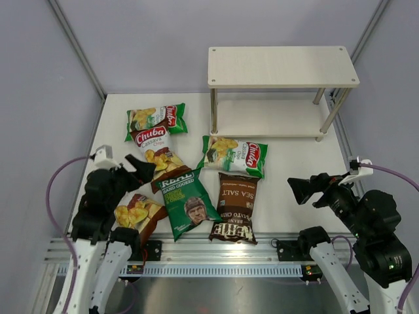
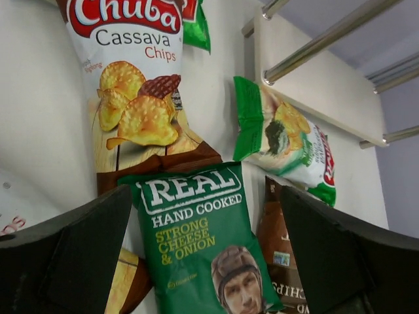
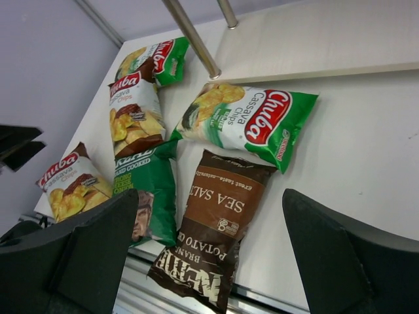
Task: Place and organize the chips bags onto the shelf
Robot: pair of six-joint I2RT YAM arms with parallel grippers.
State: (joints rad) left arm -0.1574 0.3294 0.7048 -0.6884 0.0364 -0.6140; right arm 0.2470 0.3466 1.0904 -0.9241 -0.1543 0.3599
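My left gripper should next lower outward onto the back brown-and-white Chuba bag's top edge, as it is clear of the REAL bag (image 1: pixel 188 203) touching the Chuba bag's bottom.
All six chips bags lie flat on the white table. A green Chuba (image 1: pixel 157 119) and a brown Chuba (image 1: pixel 156 152) are at the back left. Another green Chuba (image 1: pixel 234 156) lies in the middle, in front of the shelf (image 1: pixel 283 66). The dark green REAL bag (image 1: pixel 188 203) and the brown Kettle Sea Salt bag (image 1: pixel 236 207) lie side by side at the front. A second brown Chuba (image 1: pixel 137 214) is at the front left. My left gripper (image 1: pixel 139 169) hovers open over the REAL bag (image 2: pixel 190 235). My right gripper (image 1: pixel 308 190) is open, right of the Kettle bag (image 3: pixel 219 229). Both shelf boards are bare.
The shelf stands at the back right on thin metal legs (image 1: pixel 213 111). A metal rail (image 1: pixel 216 248) runs along the table's front edge by the arm bases. Grey walls and frame posts close in the left, right and back.
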